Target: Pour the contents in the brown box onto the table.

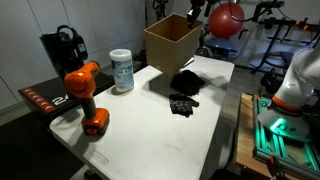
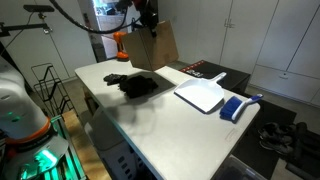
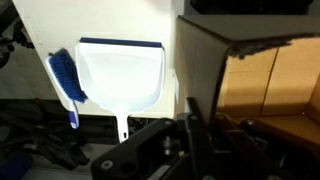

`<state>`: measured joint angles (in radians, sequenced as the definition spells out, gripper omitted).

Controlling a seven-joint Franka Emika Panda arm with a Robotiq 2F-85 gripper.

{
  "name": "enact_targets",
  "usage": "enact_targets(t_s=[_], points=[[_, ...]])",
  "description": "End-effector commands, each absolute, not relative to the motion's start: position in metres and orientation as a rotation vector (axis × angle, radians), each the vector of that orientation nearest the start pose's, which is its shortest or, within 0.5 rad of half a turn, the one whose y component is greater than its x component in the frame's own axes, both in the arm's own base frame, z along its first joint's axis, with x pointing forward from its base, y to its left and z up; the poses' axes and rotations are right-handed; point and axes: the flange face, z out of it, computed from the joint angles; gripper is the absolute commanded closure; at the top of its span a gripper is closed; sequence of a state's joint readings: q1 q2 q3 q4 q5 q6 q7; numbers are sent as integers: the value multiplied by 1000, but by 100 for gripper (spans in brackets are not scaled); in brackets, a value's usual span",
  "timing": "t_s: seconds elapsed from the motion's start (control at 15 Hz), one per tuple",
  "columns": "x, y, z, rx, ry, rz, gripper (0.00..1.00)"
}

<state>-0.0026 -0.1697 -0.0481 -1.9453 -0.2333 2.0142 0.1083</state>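
Note:
My gripper lowers outward next and settles the box on the bare table beside the heap to release the box's side, since the black contents already lie atop the table.
The brown box (image 1: 170, 42) hangs tilted in the air above the far end of the white table (image 1: 140, 135). My gripper (image 2: 148, 22) is shut on the box's upper wall; in the wrist view its fingers (image 3: 195, 112) clamp the cardboard edge, with the tan box interior (image 3: 270, 80) to the right. The contents (image 1: 185, 85), a small heap of black glove-like pieces, lie on the table just below and beside the box. The box (image 2: 158, 47) and the black heap (image 2: 135, 85) also show in the other exterior view.
An orange-and-black drill (image 1: 85, 95) and a white canister with a blue label (image 1: 122, 70) stand along the table's left edge. A white dustpan (image 2: 203, 95) and a blue brush (image 2: 235, 108) lie further along the table. A black side surface (image 1: 45, 100) adjoins the table.

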Motion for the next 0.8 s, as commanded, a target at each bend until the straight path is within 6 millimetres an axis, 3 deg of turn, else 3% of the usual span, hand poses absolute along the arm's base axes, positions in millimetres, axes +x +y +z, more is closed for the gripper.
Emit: enact_targets(t_s=[0.0, 0.73], points=[[551, -59, 564, -3228, 133, -360, 99], [601, -91, 516, -3161, 121, -392, 99]])
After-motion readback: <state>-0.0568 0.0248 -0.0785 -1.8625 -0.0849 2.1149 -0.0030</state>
